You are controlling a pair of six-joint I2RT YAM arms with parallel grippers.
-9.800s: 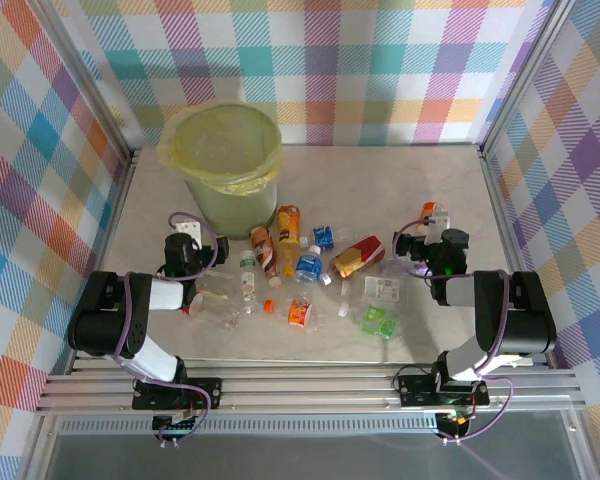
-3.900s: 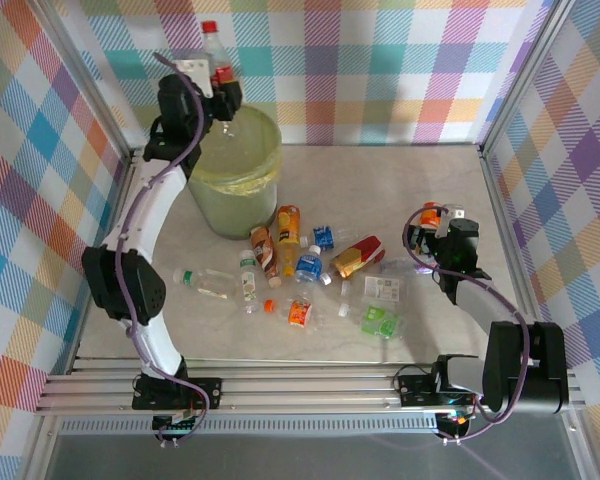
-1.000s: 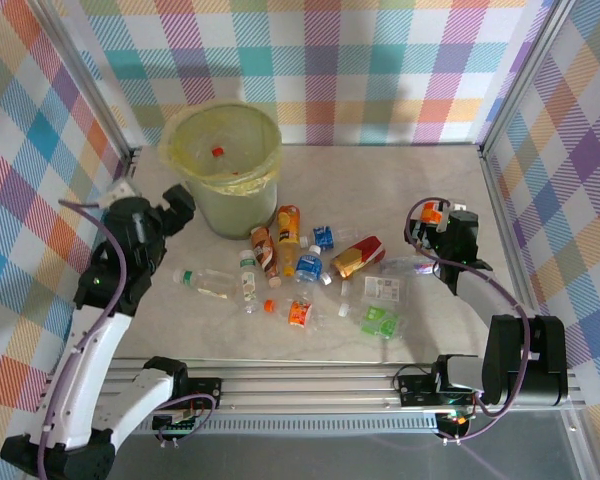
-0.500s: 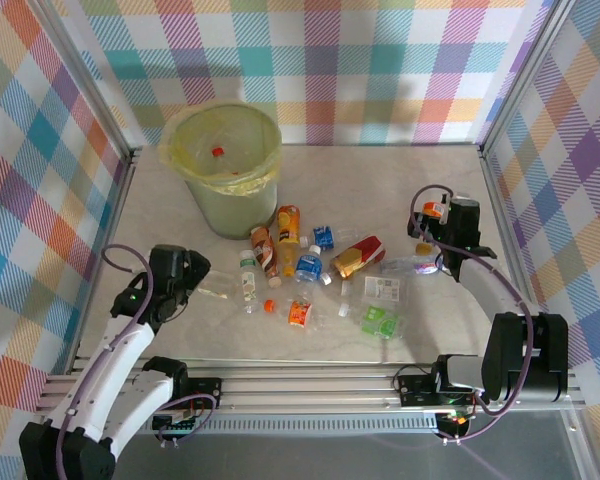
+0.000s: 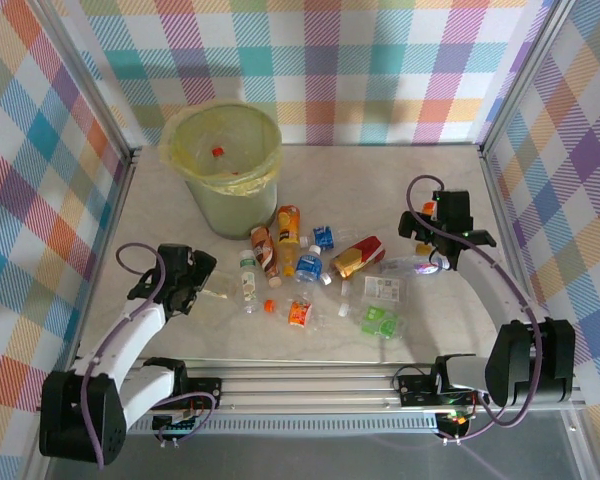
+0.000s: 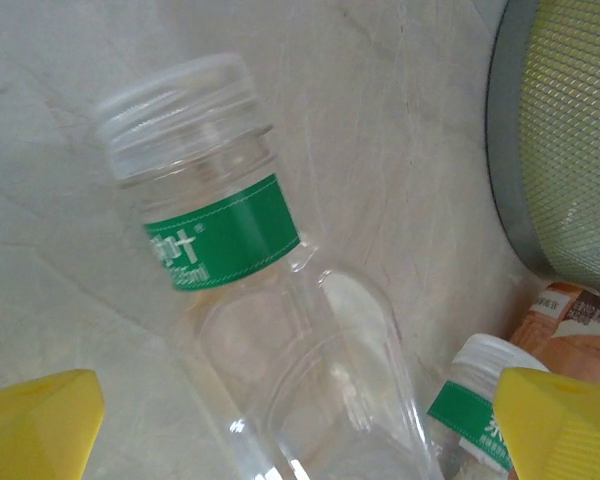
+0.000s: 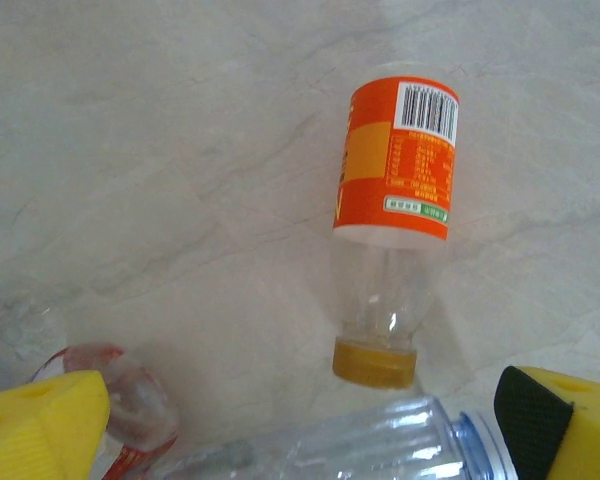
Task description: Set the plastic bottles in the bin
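The open fingers of my left gripper are already on both sides of the bottle's body, so they should next come down onto the clear bottle's shoulder beside its green label and close there.
The bin, pale green with a yellow bag over its rim, stands at the far left; a red-capped bottle lies inside. Several plastic bottles lie scattered mid-table. My left gripper is low and open over a clear bottle with a green label and white cap, the yellow fingertips on either side of its body. My right gripper is open above the table, an orange-labelled bottle lying ahead of it and a clear ribbed bottle between its fingers.
A second white-capped, green-labelled bottle and a brown-labelled one lie just right of the left gripper, close to the bin wall. A red-labelled bottle sits by the right gripper's left finger. Checked walls and metal rails enclose the table.
The left arm has swung from beside the bin to over the clear green-labelled bottle. The right gripper has shifted slightly toward the far side. Both stayed open.
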